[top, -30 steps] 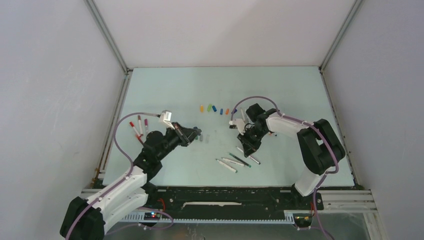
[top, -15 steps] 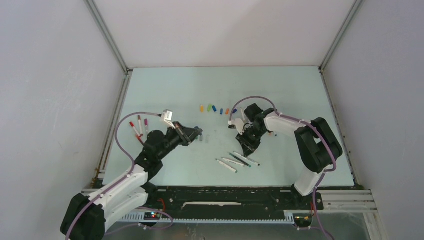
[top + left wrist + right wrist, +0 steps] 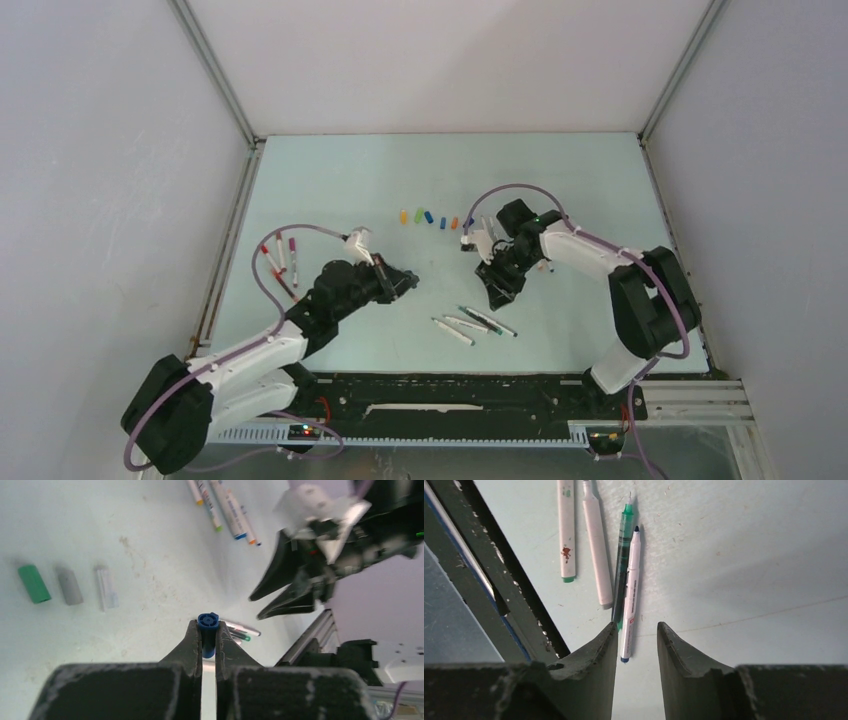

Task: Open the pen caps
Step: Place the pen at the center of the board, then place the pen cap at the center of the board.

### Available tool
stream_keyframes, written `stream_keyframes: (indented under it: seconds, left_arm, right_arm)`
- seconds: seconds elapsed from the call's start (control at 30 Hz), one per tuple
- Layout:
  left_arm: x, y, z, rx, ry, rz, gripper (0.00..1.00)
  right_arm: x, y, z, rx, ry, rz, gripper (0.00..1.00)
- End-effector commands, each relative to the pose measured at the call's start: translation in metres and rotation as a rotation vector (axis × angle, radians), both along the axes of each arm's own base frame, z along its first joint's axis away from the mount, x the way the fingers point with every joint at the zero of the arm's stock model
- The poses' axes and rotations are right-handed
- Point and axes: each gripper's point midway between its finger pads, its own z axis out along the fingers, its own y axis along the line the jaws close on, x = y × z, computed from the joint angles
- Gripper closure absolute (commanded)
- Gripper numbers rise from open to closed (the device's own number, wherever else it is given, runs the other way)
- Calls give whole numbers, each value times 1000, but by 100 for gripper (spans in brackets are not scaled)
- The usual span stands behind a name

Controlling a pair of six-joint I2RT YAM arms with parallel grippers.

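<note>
I will turn my left gripper next and lower the blue cap onto the table (image 3: 142,592) beside the clear cap, extending the green-grey-clear row.
My left gripper (image 3: 405,283) is shut on a short blue pen cap (image 3: 207,630), held end-on between its fingertips above the table. Green (image 3: 34,583), grey (image 3: 69,585) and clear (image 3: 106,587) caps lie on the table to its left. A row of yellow, green, blue and orange caps (image 3: 428,217) lies further back. My right gripper (image 3: 497,290) is open and empty, low over the table. Just beyond its fingertips lies a white pen with a blue tip (image 3: 630,595), beside a green pen (image 3: 623,560).
Two more white pen barrels (image 3: 596,550) lie beside the green pen, near the table's front edge (image 3: 499,580). Three pens with red and purple tips (image 3: 280,255) lie at the left of the table. The two grippers are close, with the right one showing in the left wrist view (image 3: 295,587).
My left arm has swung right and forward, carrying the blue cap toward the table's middle. My right gripper has stayed near the pens, only shifting slightly.
</note>
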Motion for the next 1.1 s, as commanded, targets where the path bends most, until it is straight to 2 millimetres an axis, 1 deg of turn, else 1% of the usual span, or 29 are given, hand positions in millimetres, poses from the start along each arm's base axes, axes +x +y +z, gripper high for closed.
stream_keyframes:
  seconds: [0.0,0.1,0.23,0.27,0.43,0.57,0.63,0.73,0.83,1.07]
  left_arm:
    - [17,-8,13,100,1,69,100]
    - [25,-9,0,210,69,125,100]
    - [32,-15,-18,392,172,158,100]
    - [31,-14,-32,467,215,155,100]
    - [38,-25,-60,640,319,121,100]
    - [48,-35,-66,688,325,100,99]
    - [54,-41,-66,702,320,90,98]
    - [61,-47,-72,743,326,71,96]
    - [67,-47,-81,804,341,62,95]
    - [76,-43,-89,854,352,74,93]
  right_arm:
    - [14,0,41,116,-86,8,63]
    - [19,-4,52,157,-100,-21,63]
    - [21,-7,58,182,-105,-36,63]
    - [21,-7,60,186,-110,-35,62]
    - [20,-7,64,195,-124,-33,62]
    - [20,-7,67,200,-131,-31,62]
    - [20,-7,68,203,-134,-33,62]
    - [20,-7,70,206,-140,-32,62]
    - [21,-7,72,210,-146,-31,62]
    - [20,-7,73,214,-148,-31,62]
